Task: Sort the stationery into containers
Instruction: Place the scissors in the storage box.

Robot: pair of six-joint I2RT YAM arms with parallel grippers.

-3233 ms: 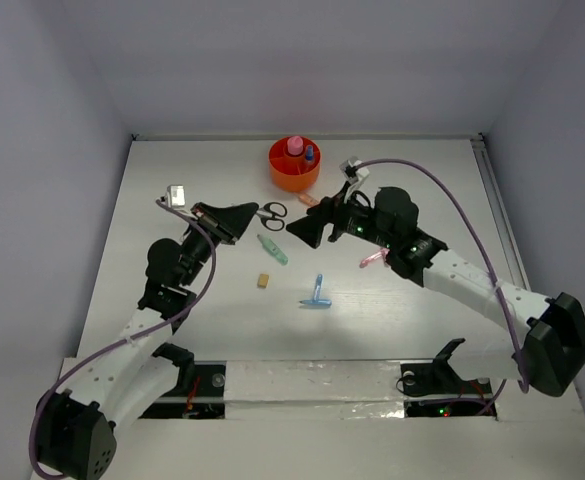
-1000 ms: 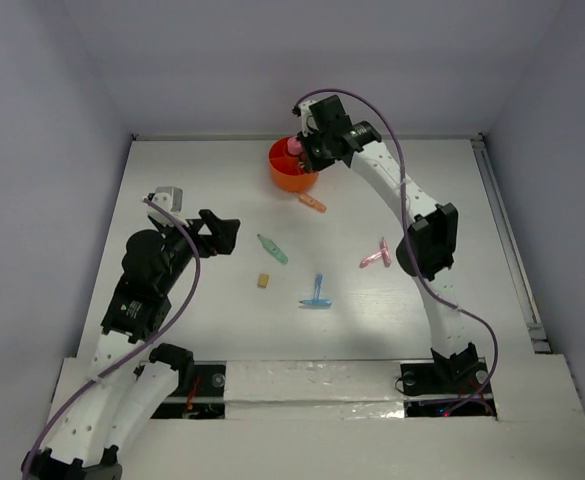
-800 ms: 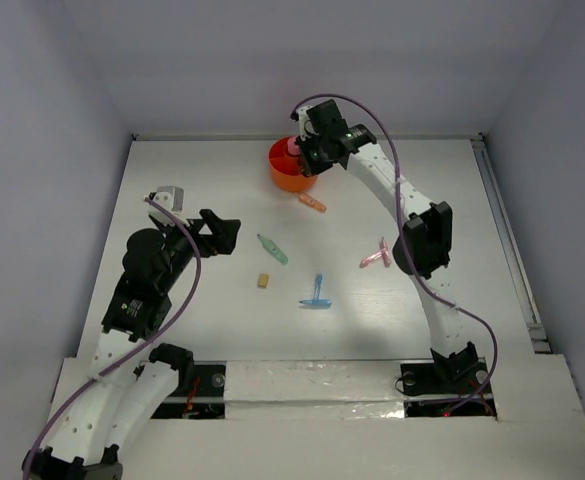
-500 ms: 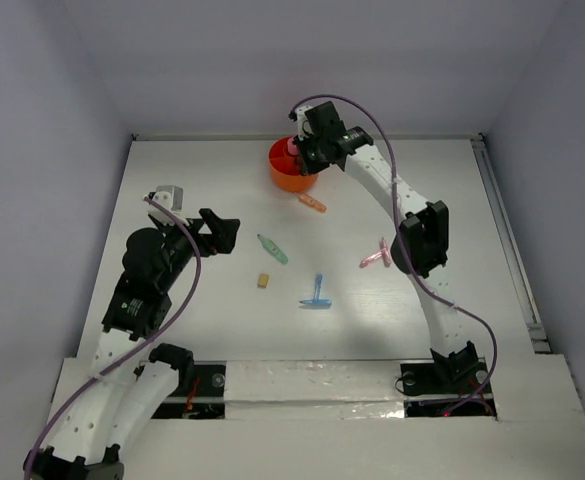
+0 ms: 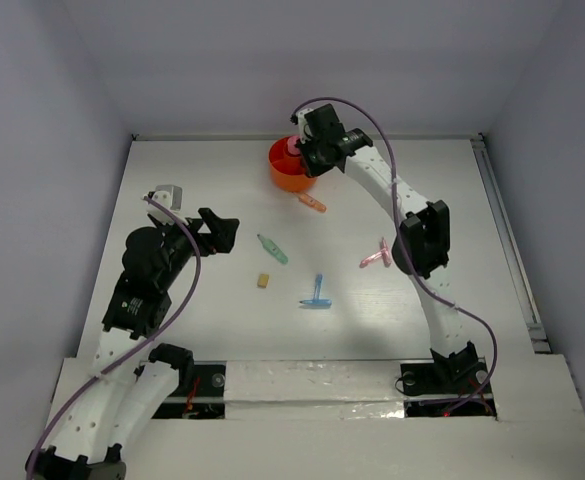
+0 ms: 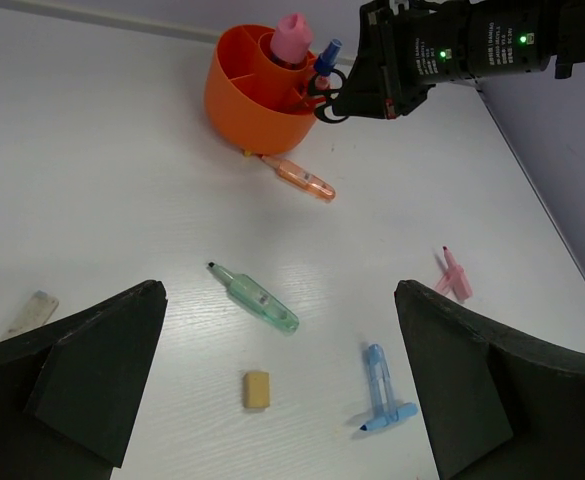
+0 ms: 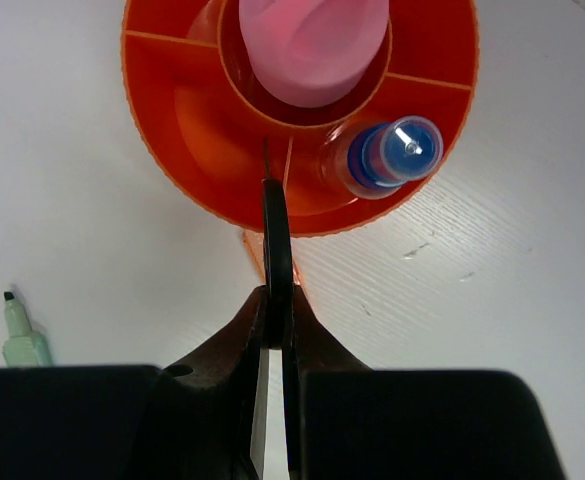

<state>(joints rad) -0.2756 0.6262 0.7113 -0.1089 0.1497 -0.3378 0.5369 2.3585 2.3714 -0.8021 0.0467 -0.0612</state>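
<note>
Next, the right gripper eases sideways and lets go of the scissors' black handle over the empty compartment beside the blue pen's, since the blades already point into that one in the right wrist view.
The round orange tub (image 5: 284, 180) (image 6: 257, 105) (image 7: 152, 130) stands at the back of the table. It holds a pink-capped glue bottle (image 6: 292, 35) (image 7: 312, 45) and a blue pen (image 6: 327, 52) (image 7: 397, 150). My right gripper (image 5: 310, 152) (image 7: 277, 305) is shut on the black-handled scissors (image 6: 327, 95) (image 7: 277, 225), which hang tip-down over the tub's near compartment. My left gripper (image 5: 227, 232) is open and holds nothing, well left of the loose items. On the table lie a green piece (image 5: 272, 249) (image 6: 260, 299), a tan eraser (image 5: 263, 281) (image 6: 256, 389), a light-blue T-shaped piece (image 5: 316, 293) (image 6: 380, 385) and a pink piece (image 5: 375, 256) (image 6: 453, 275).
A peach-orange marker (image 5: 312, 203) (image 6: 302, 178) lies just in front of the tub. A small pale piece (image 6: 32, 310) sits at the far left in the left wrist view. Grey walls close the table at the back and sides; a rail (image 5: 500, 230) runs along the right edge.
The right gripper has carried the scissors from the left gripper to the tub and sunk slightly over it in the last second. The left arm has drawn back and opened.
</note>
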